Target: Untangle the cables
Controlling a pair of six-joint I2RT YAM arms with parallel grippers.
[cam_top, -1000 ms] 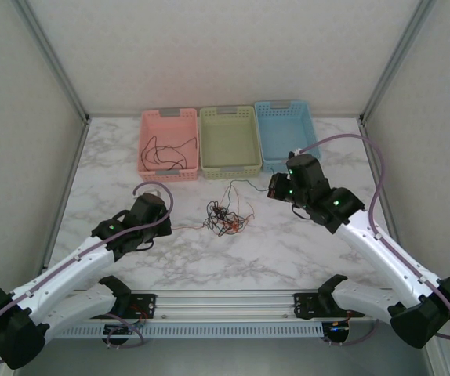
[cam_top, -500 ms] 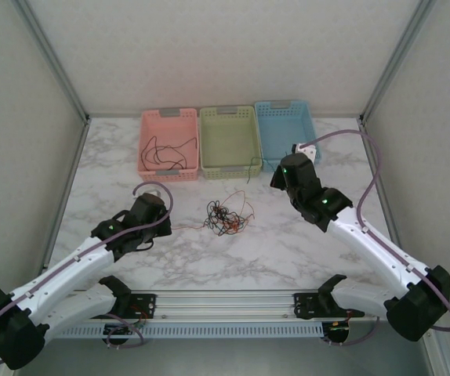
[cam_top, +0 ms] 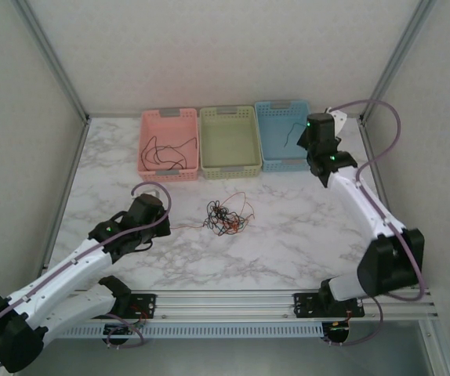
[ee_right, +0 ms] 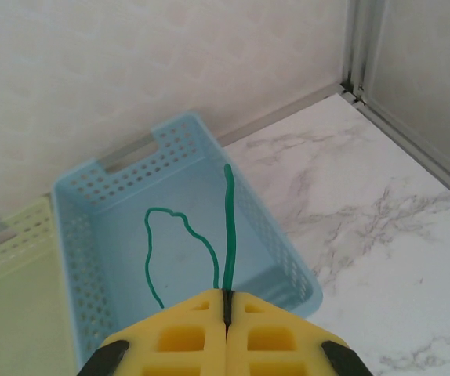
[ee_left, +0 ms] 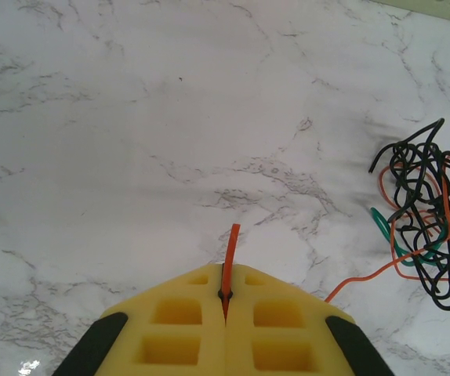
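The basket's bottom lies below and outward of the gripper, so next my right gripper should lower outward into the blue basket (cam_top: 284, 133) to free the green cable.
A tangle of black, orange and green cables (cam_top: 226, 216) (ee_left: 430, 227) lies in the middle of the marble table. My left gripper (cam_top: 162, 225) (ee_left: 226, 291) sits low, left of the tangle, shut on the end of an orange cable (ee_left: 229, 254) that trails back toward the heap. My right gripper (cam_top: 310, 143) (ee_right: 226, 299) hovers above the blue basket (cam_top: 284, 133) (ee_right: 115, 235), shut on a green cable (ee_right: 226, 227) that loops over the basket's inside.
A pink basket (cam_top: 168, 144) holding black cable and a green basket (cam_top: 229, 141) stand left of the blue one along the back. Frame posts and walls enclose the table; open marble lies to the right of the blue basket.
The right arm swung back and to the right, carrying the green cable from near the tangle to above the blue basket. The left arm has stayed put.
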